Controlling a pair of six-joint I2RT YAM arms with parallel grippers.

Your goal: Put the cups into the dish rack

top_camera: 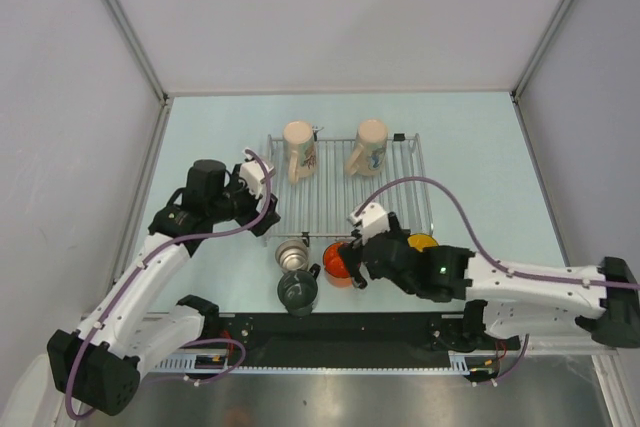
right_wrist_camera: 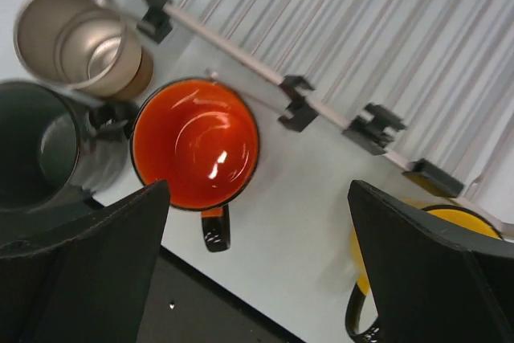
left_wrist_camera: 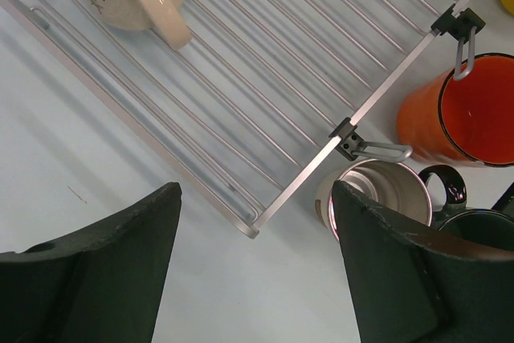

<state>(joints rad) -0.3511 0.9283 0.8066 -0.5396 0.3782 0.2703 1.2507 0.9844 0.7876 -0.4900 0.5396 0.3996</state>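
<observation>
The orange mug's near rim faces up, below and left of my right gripper in the top view. The open fingers lower astride it there next.
The dish rack (top_camera: 345, 202) lies mid-table with two cream mugs upside down along its far edge, the left cream mug (top_camera: 299, 150) and the right cream mug (top_camera: 368, 147). In front of the rack stand the steel mug (top_camera: 292, 255), the dark mug (top_camera: 298, 292), the orange mug (top_camera: 336, 263) and the yellow mug (top_camera: 424, 241), which my right arm partly hides. My left gripper (top_camera: 264, 219) is open and empty above the rack's near-left corner (left_wrist_camera: 255, 226), left of the steel mug (left_wrist_camera: 385, 190). My right gripper (right_wrist_camera: 257, 271) is open and empty above the orange mug (right_wrist_camera: 195, 142), left of the yellow mug (right_wrist_camera: 418, 230).
A black strip (top_camera: 340, 332) runs along the near table edge in front of the mugs. Grey walls enclose the table on three sides. The rack's near rail carries small black clips (right_wrist_camera: 299, 106). The dark mug (right_wrist_camera: 40, 142) stands just clear of the orange mug's left side.
</observation>
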